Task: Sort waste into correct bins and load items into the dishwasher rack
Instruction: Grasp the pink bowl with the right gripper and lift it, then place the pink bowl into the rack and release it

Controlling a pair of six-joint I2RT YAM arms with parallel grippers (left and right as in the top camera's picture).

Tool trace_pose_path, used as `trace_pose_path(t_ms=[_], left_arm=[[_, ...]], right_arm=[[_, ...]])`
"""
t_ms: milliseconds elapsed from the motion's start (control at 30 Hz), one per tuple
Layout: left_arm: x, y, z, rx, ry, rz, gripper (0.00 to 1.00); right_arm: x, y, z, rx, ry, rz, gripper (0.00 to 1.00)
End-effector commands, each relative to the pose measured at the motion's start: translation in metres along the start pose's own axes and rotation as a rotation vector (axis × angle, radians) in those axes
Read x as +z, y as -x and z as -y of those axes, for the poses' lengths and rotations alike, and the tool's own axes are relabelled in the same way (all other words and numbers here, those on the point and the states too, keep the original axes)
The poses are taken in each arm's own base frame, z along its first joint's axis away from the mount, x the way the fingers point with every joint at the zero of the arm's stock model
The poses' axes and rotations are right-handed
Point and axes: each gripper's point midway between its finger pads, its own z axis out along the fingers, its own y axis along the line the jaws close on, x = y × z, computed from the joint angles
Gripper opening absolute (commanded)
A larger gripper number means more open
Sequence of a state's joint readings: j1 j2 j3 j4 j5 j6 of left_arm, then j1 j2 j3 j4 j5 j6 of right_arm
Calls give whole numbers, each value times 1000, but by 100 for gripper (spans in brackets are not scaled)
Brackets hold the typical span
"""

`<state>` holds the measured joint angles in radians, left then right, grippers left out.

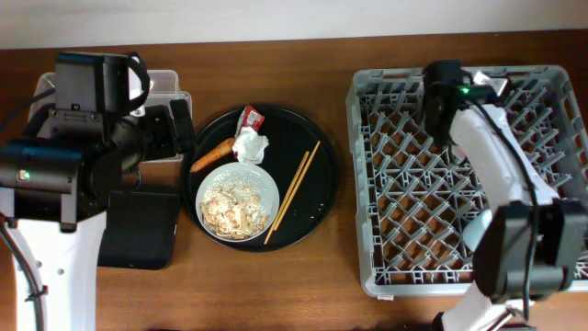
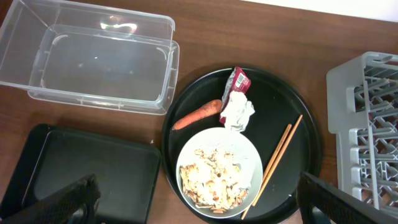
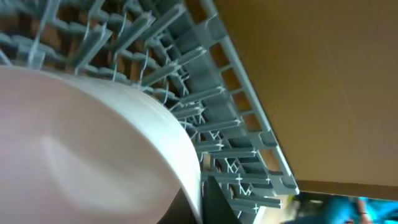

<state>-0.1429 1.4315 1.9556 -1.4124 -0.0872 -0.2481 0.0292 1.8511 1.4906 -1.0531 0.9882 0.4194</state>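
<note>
My right gripper comes down toward the left in the overhead view next and releases the bowl's rim there, as the white bowl [image 3: 93, 155] hangs above the rack's empty wires.
On the round black tray [image 1: 312, 198] lie the carrot piece [image 1: 211, 154], the white tissue [image 1: 250, 145], the red wrapper [image 1: 252, 117] and the chopsticks [image 1: 294, 188]. With them is the white plate [image 1: 268, 184], which holds the food scraps [image 1: 234, 207]. My left gripper [image 2: 205, 205] is open and empty above the plate [image 2: 249, 149], with the carrot [image 2: 198, 114], tissue [image 2: 237, 112], wrapper [image 2: 239, 79] and chopsticks [image 2: 277, 160] below it. My right gripper [image 3: 202, 202] is shut on the rim of the white bowl [image 3: 93, 155] over the grey rack [image 3: 205, 118]. The arm hides the bowl from overhead.
The clear box [image 2: 93, 62] and the shallow black tray [image 2: 87, 162] sit left of the round tray, partly under my left arm [image 1: 92, 138]. The rack [image 1: 404, 184] fills the right side. A blurred light-blue thing [image 3: 348, 208] shows beside the rack.
</note>
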Motion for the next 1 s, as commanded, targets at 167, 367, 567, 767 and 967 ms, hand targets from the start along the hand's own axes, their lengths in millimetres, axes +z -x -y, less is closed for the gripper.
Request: trace_pose_path(t_ms=[167,367,567,767,967], left_arm=[[0,1,-2,-9,13,6,99],[0,1,-2,-9,13,6,99],[0,1,-2,-10,13,6,99],[0,1,-2,-10,13,6,99],[0,1,-2,-10,14,6,99]], right_arm=[[-49,-3,-58,-135,17,136,4],[-76,0,-57,-195,-41,228,4],[-64,20,-22,-140,-217,280,4],[-29,6,-26,-104,-107,133,4],[-14,-7,-45,-171,-111,87,4]])
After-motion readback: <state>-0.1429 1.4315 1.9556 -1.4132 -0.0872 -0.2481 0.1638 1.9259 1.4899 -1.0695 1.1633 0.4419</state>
